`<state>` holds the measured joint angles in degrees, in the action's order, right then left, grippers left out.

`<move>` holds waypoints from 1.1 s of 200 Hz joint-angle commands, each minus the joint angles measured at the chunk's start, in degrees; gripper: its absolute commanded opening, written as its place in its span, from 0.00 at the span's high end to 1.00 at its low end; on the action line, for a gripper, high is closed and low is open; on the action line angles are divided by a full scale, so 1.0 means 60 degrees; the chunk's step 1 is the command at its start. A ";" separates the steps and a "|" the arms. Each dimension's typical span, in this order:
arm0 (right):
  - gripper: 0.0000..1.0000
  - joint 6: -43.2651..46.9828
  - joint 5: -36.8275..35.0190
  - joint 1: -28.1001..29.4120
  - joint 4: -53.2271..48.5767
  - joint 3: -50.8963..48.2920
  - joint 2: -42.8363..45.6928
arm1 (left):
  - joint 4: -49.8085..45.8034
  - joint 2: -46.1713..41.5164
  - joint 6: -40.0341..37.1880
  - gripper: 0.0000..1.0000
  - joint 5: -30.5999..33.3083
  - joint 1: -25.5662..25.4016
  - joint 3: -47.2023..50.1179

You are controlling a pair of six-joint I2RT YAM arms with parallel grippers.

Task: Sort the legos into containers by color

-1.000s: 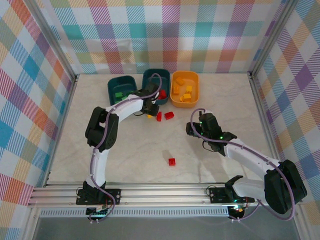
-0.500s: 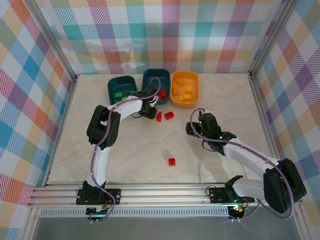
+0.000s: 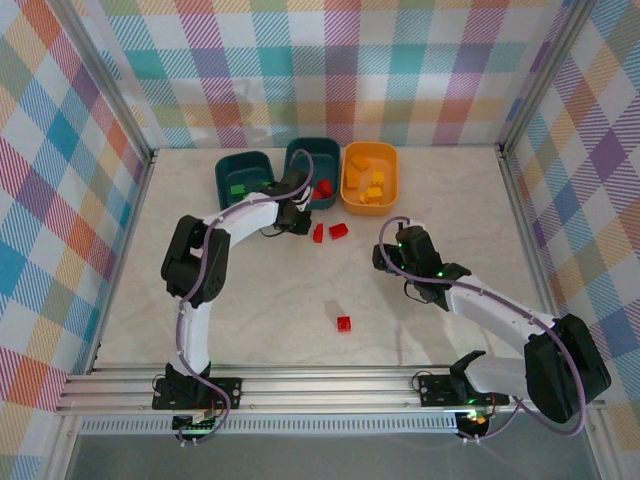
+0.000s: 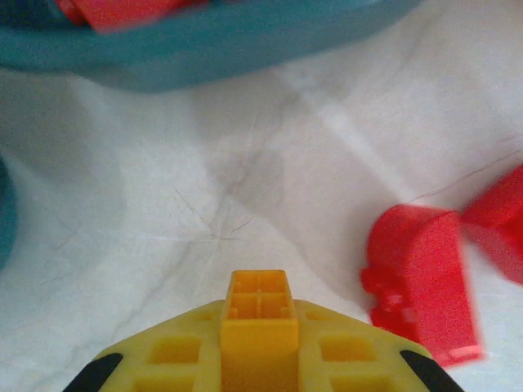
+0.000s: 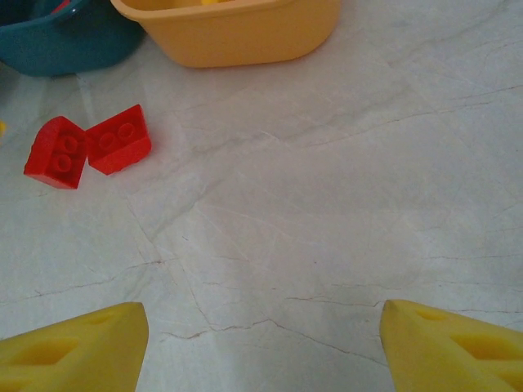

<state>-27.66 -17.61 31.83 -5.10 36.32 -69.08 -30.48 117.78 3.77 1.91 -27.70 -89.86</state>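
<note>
The yellow-orange lego goes up and outward in my left gripper next, past the middle teal container, over the orange container [image 3: 369, 200]. The reason is that the orange container holds the yellow-orange legos.
My left gripper [image 4: 260, 349] is shut on a yellow-orange lego [image 4: 260, 306], held just above the table. A red lego [image 4: 421, 282] lies right of it, and a second red one [image 4: 498, 220] is blurred beyond. From above, the left gripper [image 3: 292, 222] sits just in front of the middle teal container [image 3: 312, 160], which holds red legos [image 3: 325, 187]. The left teal container [image 3: 245, 172] holds green ones, the orange container [image 3: 369, 200] yellow-orange ones. My right gripper [image 3: 390, 258] hangs open over bare table, nothing between its fingers [image 5: 73, 347].
Two red legos [image 3: 319, 233] [image 3: 338, 230] lie side by side in front of the containers, seen also in the right wrist view [image 5: 55, 152] [image 5: 119, 139]. A lone red lego [image 3: 344, 323] rests mid-table. Plaid walls enclose the table on three sides.
The left gripper has closed on the yellow-orange lego beside the middle teal container, and its elbow has swung left. The right arm has not moved.
</note>
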 commanded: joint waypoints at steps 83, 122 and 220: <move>0.25 -0.1274 -0.0786 -0.0895 -0.0089 -0.0398 0.0124 | 0.0141 0.0591 0.2182 0.95 -0.1184 -0.0832 -0.2452; 0.25 -0.1744 -0.0717 -0.1244 -0.0077 -0.0541 0.0248 | 0.0041 0.1652 0.2702 0.94 -0.1479 -0.0861 -0.4130; 0.24 -0.1645 -0.0230 -0.1320 0.0023 -0.0631 0.0548 | -0.1452 0.5361 0.2550 0.75 -0.1563 -0.1045 -0.9999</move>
<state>-37.30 -19.62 24.34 -5.43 33.41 -67.59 -34.63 146.08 19.31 -7.70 -33.36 -142.45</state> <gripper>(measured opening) 0.757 0.191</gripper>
